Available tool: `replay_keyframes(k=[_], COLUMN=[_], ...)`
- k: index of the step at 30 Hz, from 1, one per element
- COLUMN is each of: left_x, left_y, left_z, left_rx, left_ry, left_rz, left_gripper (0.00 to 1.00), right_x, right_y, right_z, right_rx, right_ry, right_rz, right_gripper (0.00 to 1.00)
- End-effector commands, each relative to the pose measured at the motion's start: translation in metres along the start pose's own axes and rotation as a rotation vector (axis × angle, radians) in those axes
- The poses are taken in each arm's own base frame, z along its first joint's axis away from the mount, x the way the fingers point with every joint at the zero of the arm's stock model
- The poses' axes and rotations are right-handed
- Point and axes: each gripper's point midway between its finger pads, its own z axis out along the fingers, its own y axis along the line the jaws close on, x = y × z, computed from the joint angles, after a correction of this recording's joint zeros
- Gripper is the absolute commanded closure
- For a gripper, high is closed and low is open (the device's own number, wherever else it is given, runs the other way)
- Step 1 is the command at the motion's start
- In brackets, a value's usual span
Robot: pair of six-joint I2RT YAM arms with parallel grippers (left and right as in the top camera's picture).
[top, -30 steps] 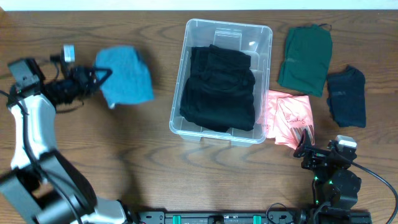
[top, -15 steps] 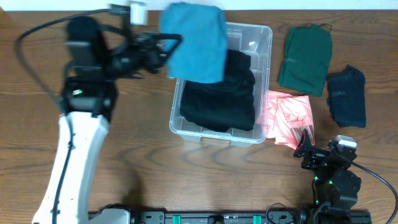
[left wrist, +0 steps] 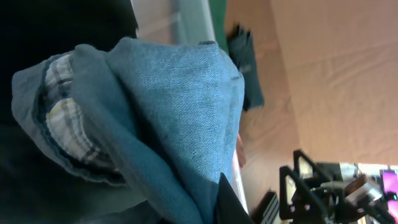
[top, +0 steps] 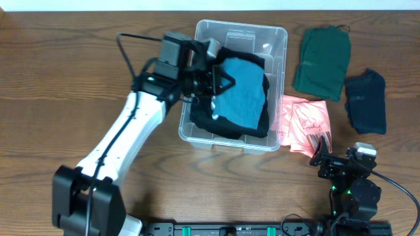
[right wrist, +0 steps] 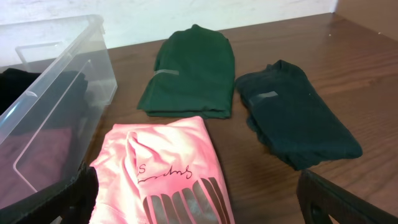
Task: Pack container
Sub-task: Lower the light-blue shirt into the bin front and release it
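Observation:
Next, my left gripper moves back and down and releases the blue garment at the container's near end (top: 240,130), since uncovered black garment shows there.
The clear plastic container (top: 279,39) stands at the middle back of the table, with a folded black garment (top: 200,118) in it. My left gripper (top: 220,82) is over the container, shut on a folded blue garment (top: 241,92) that lies on the black one. The left wrist view shows the blue garment (left wrist: 168,93) filling the left and middle of the frame, a plaid inner layer at its fold. My right gripper (top: 328,154) is open and empty at the front right, just in front of a pink garment (right wrist: 168,162). The container's clear wall (right wrist: 68,81) shows at left in the right wrist view.
A folded green garment (top: 323,60) lies right of the container and also shows in the right wrist view (right wrist: 189,68). A dark navy garment (top: 366,101) lies further right, seen too in the right wrist view (right wrist: 292,112). The pink garment (top: 305,121) touches the container's right side.
My left arm has swung from the far left over to the container, carrying the blue garment and lowering it onto the black garment. The right arm has not moved.

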Motion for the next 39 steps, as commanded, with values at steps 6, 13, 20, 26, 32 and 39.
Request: replay_keyframes(k=[6, 13, 20, 26, 32, 39], left_x=[0.045, 0.067, 0.078, 0.067, 0.054, 0.032], left_y=[-0.007, 0.03, 0.064, 0.061, 0.055, 0.011], left_z=[0.026, 0.037, 0.062, 0.065, 0.052, 0.018], left_rx=[-0.044, -0.167, -0.224, -0.208, -0.221, -0.15], left_ry=[0.133, 0.172, 0.211, 0.175, 0.12, 0.017], left_rz=[0.021, -0.012, -0.146, -0.131, -0.108, -0.05], left_gripper=[0.94, 0.94, 0.93, 0.83, 0.73, 0.58], right_x=[0.001, 0.001, 0.001, 0.001, 0.001, 0.001], right_y=[0.002, 0.002, 0.002, 0.002, 0.002, 0.002], right_z=[0.0, 0.0, 0.0, 0.0, 0.0, 0.0], right_rx=[-0.008, -0.008, -0.008, -0.008, -0.008, -0.008], right_ry=[0.002, 0.002, 0.002, 0.002, 0.002, 0.002], right_rz=[0.008, 0.008, 0.008, 0.008, 0.008, 0.008], right_gripper=[0.01, 0.01, 0.01, 0.01, 0.01, 0.01])
